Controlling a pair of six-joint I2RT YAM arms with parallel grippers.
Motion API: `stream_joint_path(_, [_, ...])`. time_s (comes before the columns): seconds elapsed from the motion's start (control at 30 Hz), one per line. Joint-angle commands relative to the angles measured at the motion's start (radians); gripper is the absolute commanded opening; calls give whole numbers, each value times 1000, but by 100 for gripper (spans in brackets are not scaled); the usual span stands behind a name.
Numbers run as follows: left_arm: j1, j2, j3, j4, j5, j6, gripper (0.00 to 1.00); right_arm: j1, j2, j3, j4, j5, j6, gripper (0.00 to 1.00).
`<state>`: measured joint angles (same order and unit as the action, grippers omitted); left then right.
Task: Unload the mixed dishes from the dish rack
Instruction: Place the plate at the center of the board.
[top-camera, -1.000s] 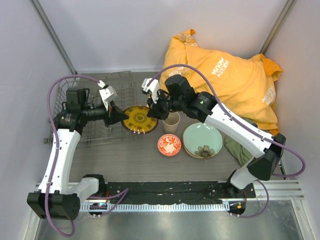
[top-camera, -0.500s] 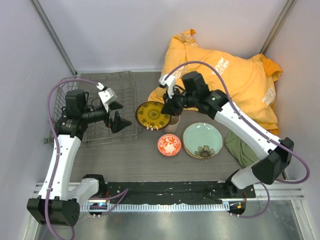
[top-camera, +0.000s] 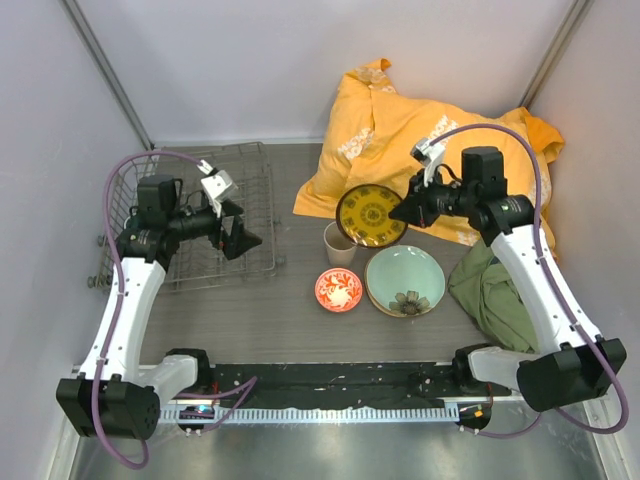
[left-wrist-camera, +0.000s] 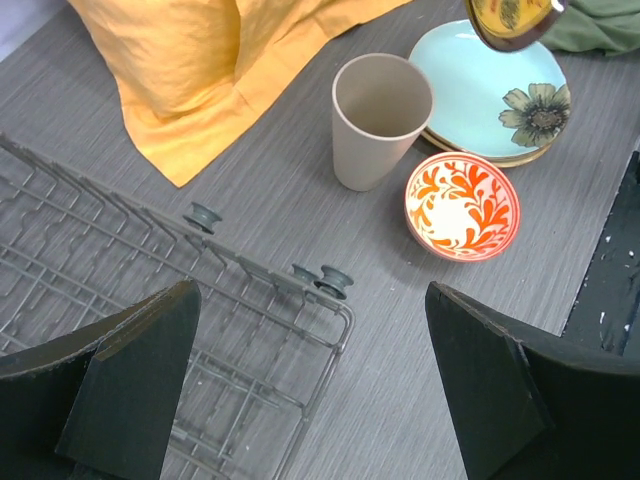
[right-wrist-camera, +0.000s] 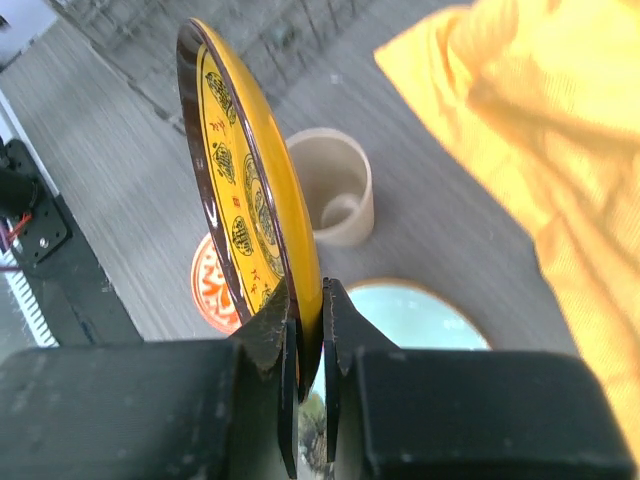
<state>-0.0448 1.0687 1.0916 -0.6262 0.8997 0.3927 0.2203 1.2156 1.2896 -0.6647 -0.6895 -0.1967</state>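
Note:
Next, the right gripper lowers and draws back first, to get the small patterned plate onto the pale green flower-marked plate, which is uncovered and wider.
My right gripper is shut on the rim of the small yellow-and-dark patterned plate, held in the air just behind and to the left of the pale green flower-marked plate. The beige cup stands upright on the table, with the white-and-red bowl in front of it. My left gripper is open and holds nothing, over the right edge of the grey wire dish rack. No dish shows in the rack.
A big orange cloth is heaped at the back right, and a dark green cloth lies at the right beside the green plate. The grey walls of the cell stand close on the left, back and right.
My left gripper let go of the yellow plate, opened and stayed nearly still over the right edge of the rack. My right gripper carried the plate to the right, from beside the rack to above the green plate.

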Motion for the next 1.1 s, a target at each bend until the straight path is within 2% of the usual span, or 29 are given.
stream_joint_path(0.0, [0,-3,16,-4,-27,20,100,-90,-14,-65,-61,-136,-43,1])
stream_joint_path(0.23, [-1,-3,-4,-17,-48,29,100,-275,10,-156,-150,-240,-153,1])
stream_joint_path(0.33, [-1,0,-16,-13,-58,31,100,-311,41,-184,-208,-240,-229,1])
stream_joint_path(0.7, [-1,51,-25,-27,-65,28,100,-360,182,-265,-282,-165,-385,1])
stream_joint_path(1.07, [-1,94,-25,-53,-79,52,100,-392,410,-187,-424,-120,-523,2])
